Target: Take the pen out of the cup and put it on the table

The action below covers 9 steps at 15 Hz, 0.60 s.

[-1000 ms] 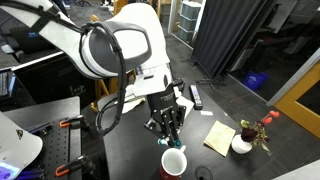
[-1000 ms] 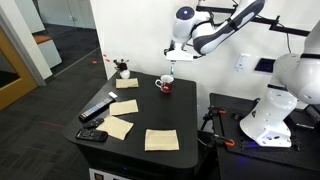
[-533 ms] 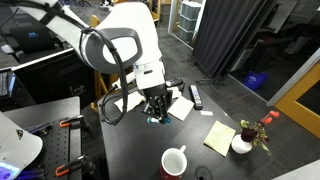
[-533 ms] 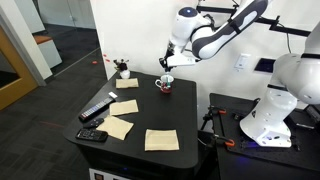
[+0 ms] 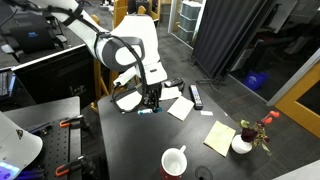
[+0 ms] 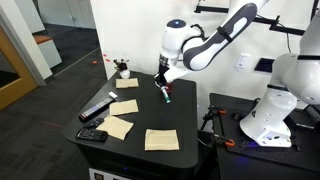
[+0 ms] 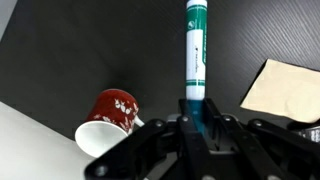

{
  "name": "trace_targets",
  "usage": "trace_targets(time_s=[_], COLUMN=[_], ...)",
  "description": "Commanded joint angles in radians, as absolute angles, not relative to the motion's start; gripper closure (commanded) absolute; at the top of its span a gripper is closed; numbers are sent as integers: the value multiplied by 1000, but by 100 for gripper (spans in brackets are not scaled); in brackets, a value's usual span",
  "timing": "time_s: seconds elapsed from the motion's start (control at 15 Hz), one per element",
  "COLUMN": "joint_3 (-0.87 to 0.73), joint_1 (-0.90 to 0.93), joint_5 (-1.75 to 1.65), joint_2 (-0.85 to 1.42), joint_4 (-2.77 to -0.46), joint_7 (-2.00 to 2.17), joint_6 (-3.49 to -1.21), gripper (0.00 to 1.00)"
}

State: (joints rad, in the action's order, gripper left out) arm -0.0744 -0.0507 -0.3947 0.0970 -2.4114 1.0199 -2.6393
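Observation:
The dark table between the cup [image 5: 174, 161] and the paper sheet is bare, so next my gripper will bring the pen there down to release it.
My gripper [image 5: 151, 101] is shut on the pen [image 5: 146, 110], a slim teal and white marker that points down well above the dark table [image 5: 130, 150]. In the wrist view the pen [image 7: 196, 50] sticks out straight from between my fingers [image 7: 160, 130], with the gripper [image 7: 195, 115] closed on its dark end. The cup [image 5: 174, 161], dark red with a white inside, stands apart near the table's front edge; it shows red and white at the lower left of the wrist view [image 7: 108, 118]. In an exterior view the gripper [image 6: 163, 86] holds the pen [image 6: 166, 96] well above the table.
Pale paper sheets [image 5: 180, 107] [image 6: 161, 139] [image 7: 285, 90] lie on the table, one beside the pen. A black remote-like bar [image 5: 196, 96] [image 6: 97, 108] and a small white vase with red flowers [image 5: 243, 141] [image 6: 122, 70] stand near the edges.
My gripper has carried the pen away from the cup across the table towards the papers, and come down somewhat, but is still high over the tabletop. The cup has not moved.

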Motion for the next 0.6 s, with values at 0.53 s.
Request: trace_targets(time_s=[0.53], joint_3=[-121], joint_1=[7], joint_5=[-269], joint_2=[401], joint_4=[-2183], joint_7=[788], joint_6=[-2565], gripper=[95])
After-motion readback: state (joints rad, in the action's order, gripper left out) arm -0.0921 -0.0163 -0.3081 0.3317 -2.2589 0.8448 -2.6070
